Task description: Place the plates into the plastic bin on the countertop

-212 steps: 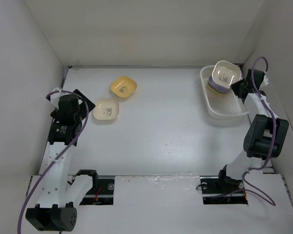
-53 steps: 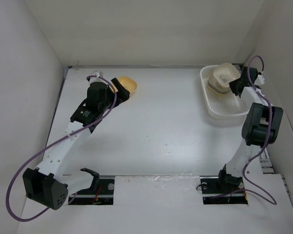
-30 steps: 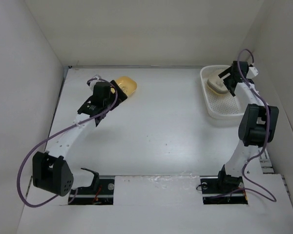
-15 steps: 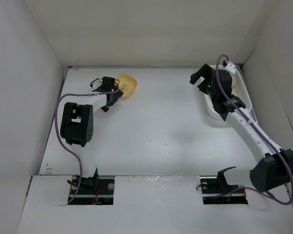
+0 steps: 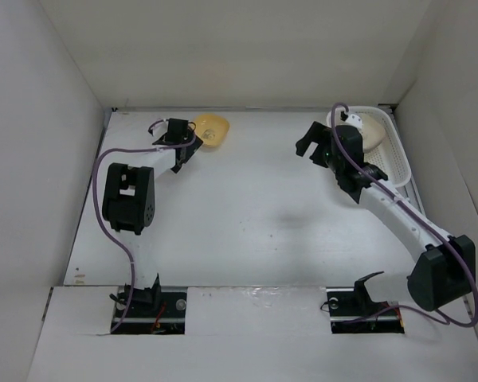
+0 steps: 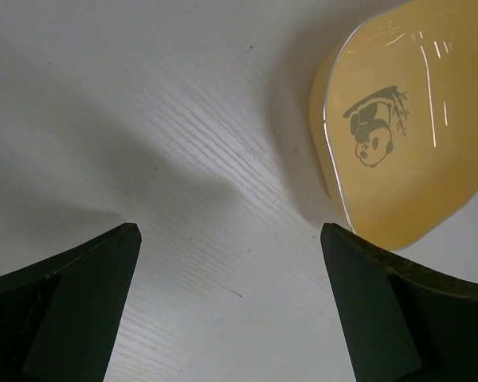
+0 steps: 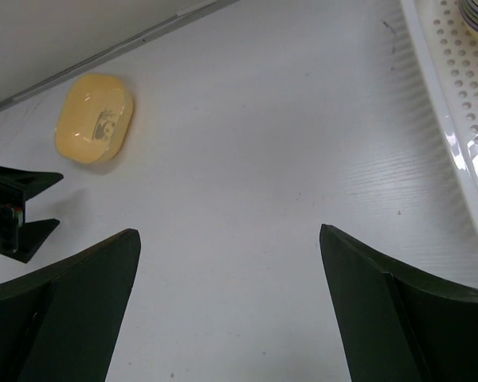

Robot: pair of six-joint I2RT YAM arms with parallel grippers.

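I should next move my left gripper outward and toward the yellow plate, then down to the plate's rim that faces my fingers, because there is only countertop between them.
A yellow plate (image 5: 210, 131) with a panda print lies on the countertop (image 5: 247, 207) at the back left. My left gripper (image 5: 182, 151) stands open just left of it. In the left wrist view the plate (image 6: 406, 127) lies beyond the right finger (image 6: 398, 318), and the gripper (image 6: 231, 318) has only bare countertop between its fingers. The plastic bin (image 5: 396, 155) sits at the back right with a stack of plates (image 5: 370, 130) inside, cream on top. My right gripper (image 5: 307, 142) hangs open and empty over the countertop, left of the bin. The right wrist view shows the yellow plate (image 7: 95, 119) and the bin's rim (image 7: 454, 135).
White walls close in the back and both sides. A dark seam runs along the back edge of the table (image 7: 143, 36). The left arm's upright link (image 5: 127, 199) stands near the left wall, and the right arm (image 5: 398, 215) stretches diagonally from its base.
My right arm has swung out of the bin and leftward over the table, gripper open. My left arm has folded back toward the yellow plate, which now sits slightly farther back.
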